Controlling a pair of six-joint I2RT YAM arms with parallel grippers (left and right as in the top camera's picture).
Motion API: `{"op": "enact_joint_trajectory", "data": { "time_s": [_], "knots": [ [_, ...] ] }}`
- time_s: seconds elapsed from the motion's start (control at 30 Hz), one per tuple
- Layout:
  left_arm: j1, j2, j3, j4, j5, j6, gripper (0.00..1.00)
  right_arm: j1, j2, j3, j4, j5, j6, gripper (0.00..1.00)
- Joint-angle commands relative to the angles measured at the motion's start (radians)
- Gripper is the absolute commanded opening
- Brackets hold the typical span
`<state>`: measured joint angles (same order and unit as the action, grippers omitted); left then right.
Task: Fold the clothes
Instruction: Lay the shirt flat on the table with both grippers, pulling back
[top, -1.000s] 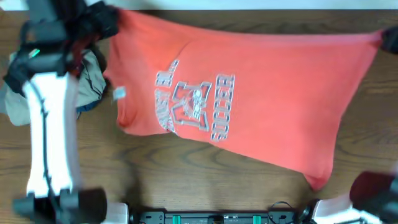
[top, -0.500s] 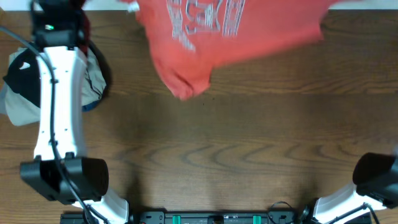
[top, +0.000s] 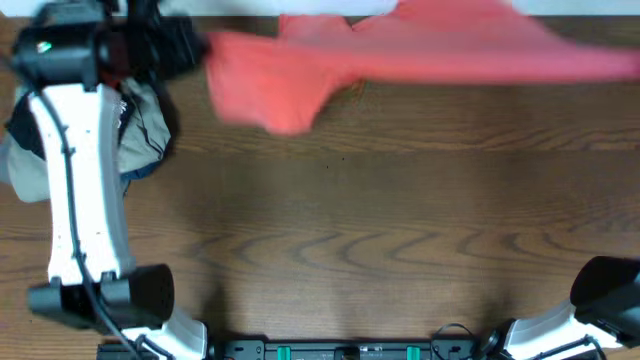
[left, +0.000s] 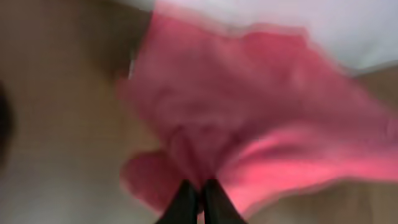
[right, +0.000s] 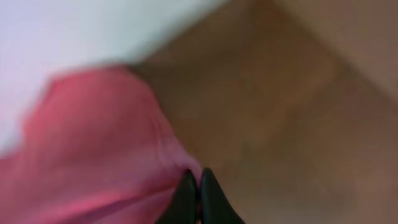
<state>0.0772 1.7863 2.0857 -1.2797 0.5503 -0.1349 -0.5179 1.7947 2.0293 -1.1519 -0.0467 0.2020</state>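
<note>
My left gripper should move back and down to the bare wood beside the heap and let go of the shirt's edge, because the cloth is hanging in the air.
The coral-red T-shirt (top: 420, 55) is stretched in the air across the far edge of the table, blurred by motion, its print hidden. A loose end hangs down at the left. My left gripper (top: 195, 48) is shut on the shirt's left end; in the left wrist view its jaws (left: 200, 193) pinch the red cloth (left: 249, 124). My right gripper is out of the overhead view past the right edge; in the right wrist view its jaws (right: 194, 183) are shut on the shirt's edge (right: 93, 143).
A heap with the khaki-grey garment (top: 25, 170) and the black garment (top: 140, 120) lies at the far left under my left arm (top: 80, 180). The wooden table (top: 380, 240) spreads in front. My right arm's base (top: 600, 300) sits at the front right.
The shirt has been swung from hanging in the air toward the front to the far edge, pulled taut between both grippers. The print has gone out of sight. My left arm shifted toward the front and slightly right.
</note>
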Motion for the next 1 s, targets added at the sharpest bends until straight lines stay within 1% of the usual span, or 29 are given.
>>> {"op": "enact_joint_trajectory", "data": {
  "time_s": [0.0,0.1,0.23,0.43,0.6,0.73,0.8,0.87,0.97],
  "knots": [
    [-0.012,0.021,-0.085,-0.110,-0.023,0.146,0.06,-0.019,0.016,-0.132,-0.036,0.180,-0.039,0.01],
    [-0.032,0.021,-0.230,-0.184,-0.023,0.185,0.06,-0.020,0.016,-0.262,-0.075,0.274,-0.005,0.01],
    [-0.053,0.020,-0.457,-0.227,-0.022,0.187,0.06,-0.033,0.016,-0.428,-0.118,0.352,0.060,0.01],
    [-0.062,-0.008,-0.776,-0.203,-0.022,0.214,0.06,-0.087,0.016,-0.640,-0.119,0.362,0.134,0.01],
    [-0.062,-0.116,-0.948,-0.157,-0.023,0.213,0.06,-0.140,0.016,-0.698,-0.128,0.355,0.169,0.01],
    [-0.062,-0.235,-0.996,-0.115,-0.022,0.209,0.06,-0.148,-0.003,-0.698,-0.115,0.313,0.163,0.01],
    [-0.061,-0.285,-0.995,-0.055,-0.021,0.192,0.06,-0.139,-0.011,-0.698,-0.083,0.272,0.135,0.01],
    [-0.061,-0.325,-0.995,0.057,-0.021,0.126,0.06,-0.129,-0.013,-0.698,-0.031,0.205,0.086,0.01],
    [-0.061,-0.347,-0.995,0.286,-0.021,-0.028,0.06,-0.109,-0.013,-0.698,0.073,0.101,0.042,0.01]
  ]
}}
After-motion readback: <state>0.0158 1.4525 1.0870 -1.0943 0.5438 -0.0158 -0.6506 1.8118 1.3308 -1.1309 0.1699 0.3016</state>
